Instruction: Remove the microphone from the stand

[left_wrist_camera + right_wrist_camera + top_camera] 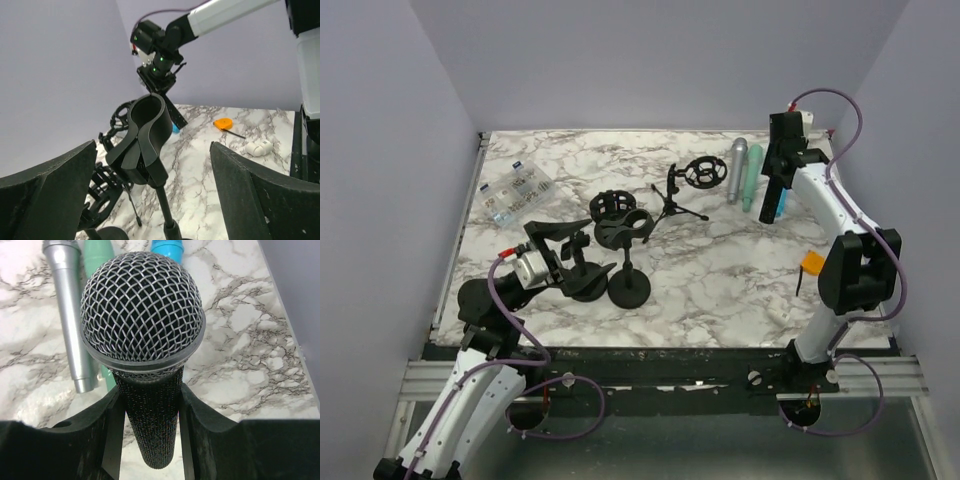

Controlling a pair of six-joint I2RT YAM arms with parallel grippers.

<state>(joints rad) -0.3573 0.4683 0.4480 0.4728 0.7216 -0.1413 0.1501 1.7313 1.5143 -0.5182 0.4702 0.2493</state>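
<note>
I should next lower my right gripper and release the black microphone (145,315) onto the bare table below, between the green and blue microphones.
A black microphone (145,315) with a wire-mesh head is gripped by its handle between the fingers of my right gripper (150,410). In the top view my right gripper (775,190) holds it at the far right of the table, over a row of lying microphones. The black stand (629,285) with its clip (620,228) stands mid-table; the clip (145,135) is empty. My left gripper (570,250) is open, its fingers (50,195) wide on either side of the stand's pole (165,210) without touching it.
Silver (737,168), green (751,175) and blue (780,207) microphones lie at the back right. A second stand base (588,285), a shock mount (612,205) and a small tripod (682,190) crowd the middle. A clear box of parts (515,190) lies back left, an orange tool (812,263) right.
</note>
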